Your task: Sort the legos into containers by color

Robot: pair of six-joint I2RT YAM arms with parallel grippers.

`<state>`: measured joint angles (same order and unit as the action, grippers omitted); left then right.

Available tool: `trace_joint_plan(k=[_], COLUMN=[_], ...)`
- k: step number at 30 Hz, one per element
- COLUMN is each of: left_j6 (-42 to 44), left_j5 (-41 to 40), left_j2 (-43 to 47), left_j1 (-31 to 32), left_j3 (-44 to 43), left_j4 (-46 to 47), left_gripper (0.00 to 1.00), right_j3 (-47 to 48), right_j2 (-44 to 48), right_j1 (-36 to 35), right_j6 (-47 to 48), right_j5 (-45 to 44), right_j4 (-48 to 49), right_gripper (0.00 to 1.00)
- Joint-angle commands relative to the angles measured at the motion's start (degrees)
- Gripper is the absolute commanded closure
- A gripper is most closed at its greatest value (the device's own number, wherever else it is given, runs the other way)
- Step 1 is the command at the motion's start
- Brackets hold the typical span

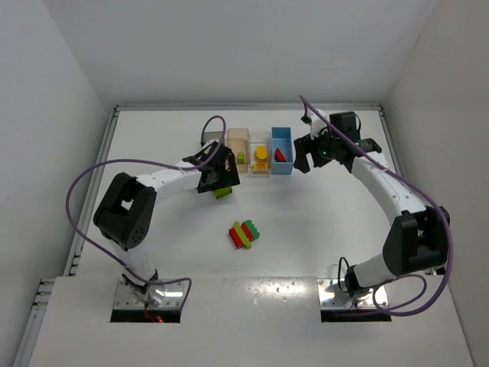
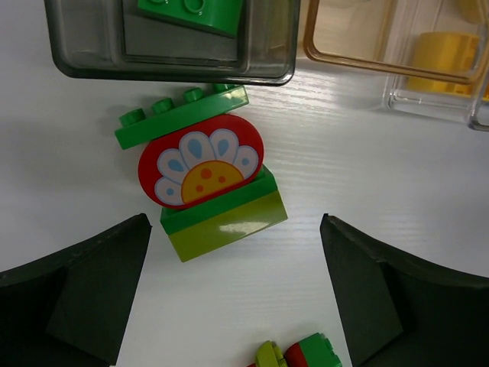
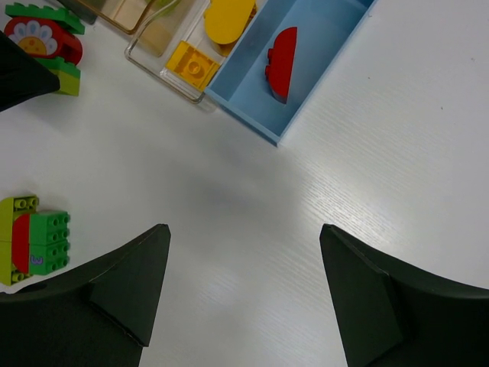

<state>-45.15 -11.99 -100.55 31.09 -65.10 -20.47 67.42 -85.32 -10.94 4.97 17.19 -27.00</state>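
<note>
Both ends of the bricks lie clear, so the left gripper should next go down onto the stack until its fingers are on either side of the short ends of the green and lime bricks (image 1: pixel 223 193) (image 2: pixel 225 215).
My left gripper (image 2: pixel 235 223) stands open over a stuck-together stack of legos (image 2: pixel 202 183): green plate, red flower piece, green and lime bricks. The stack lies on the table, free, just before the dark grey container (image 2: pixel 176 73), which holds a green brick (image 2: pixel 195 11). From above, the left gripper (image 1: pixel 218 177) hides most of the stack (image 1: pixel 223 192). My right gripper (image 3: pixel 244 229) is open and empty, near the blue container (image 3: pixel 252 107), which holds a red half-round piece (image 3: pixel 281 61). A second clump of legos (image 1: pixel 245 234) lies mid-table.
The tan container (image 1: pixel 238 136) holds a lime piece and the clear container (image 1: pixel 261 135) holds yellow pieces (image 3: pixel 225 19). All four containers stand in a row at the back. White walls close in the table on three sides.
</note>
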Motion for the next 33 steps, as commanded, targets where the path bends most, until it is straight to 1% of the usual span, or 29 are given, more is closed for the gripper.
trace_joint_plan(k=[1,16,17,18,19,22,24,25,26,27,29,31,32,33], left_j6=[-1.9,-3.6,-3.6,-3.6,-3.6,-3.6,-3.6,-3.6,-3.6,-3.6,-2.1,-0.5,0.8,1.9], left_j5=[-2.9,-5.0,-5.0,-5.0,-5.0,-5.5,-6.6,-6.6,-6.6,-5.9,-4.6,-4.0,-3.3,-2.5], left_j2=[-0.3,-7.0,-7.0,-7.0,-7.0,-7.0,-7.0,-7.0,-6.2,-6.2,-4.3,-2.7,-0.6,0.7], left_j1=[0.3,-0.8,-0.8,-0.8,-0.8,-0.8,-0.8,-0.8,-0.8,-0.8,-0.8,-0.2,0.5,0.5], left_j3=[-2.6,-6.0,-6.0,-6.0,-6.0,-6.0,-5.5,-4.8,-4.8,-4.3,-3.0,-2.4,-0.7,0.2], left_j4=[0.0,-2.1,-2.1,-2.1,-2.1,-2.1,-2.1,-2.1,-2.1,-1.6,-1.0,0.2,0.2,1.0], left_gripper=[0.00,0.00,0.02,0.04,0.08,0.17,0.27,0.30,0.37,0.40,0.48,0.53,0.57,0.59], right_j3=[1.2,4.7,4.7,4.7,4.7,5.3,5.8,5.8,5.8,5.8,5.8,5.3,4.6,4.6], right_j2=[0.7,-3.4,-3.5,-4.1,-4.1,-4.6,-5.1,-5.1,-5.1,-5.1,-4.6,-4.6,-3.9,-3.2], right_j1=[0.3,0.8,0.8,0.8,0.8,0.8,0.8,0.8,0.8,0.8,0.8,0.8,0.8,0.8], right_j6=[0.3,0.3,0.3,0.3,0.3,0.3,0.3,0.3,0.3,0.3,0.3,0.3,0.3,0.9], right_j5=[1.2,2.8,2.8,2.8,3.4,3.4,3.9,3.9,3.9,3.9,4.4,4.4,5.1,5.7], right_j4=[-0.1,-1.1,-1.1,-1.6,-1.6,-1.6,-1.6,-1.6,-1.6,-1.6,-1.6,-2.2,-2.2,-2.2], right_gripper=[0.20,0.20,0.20,0.20,0.20,0.20,0.20,0.20,0.20,0.20,0.20,0.20,0.20,0.20])
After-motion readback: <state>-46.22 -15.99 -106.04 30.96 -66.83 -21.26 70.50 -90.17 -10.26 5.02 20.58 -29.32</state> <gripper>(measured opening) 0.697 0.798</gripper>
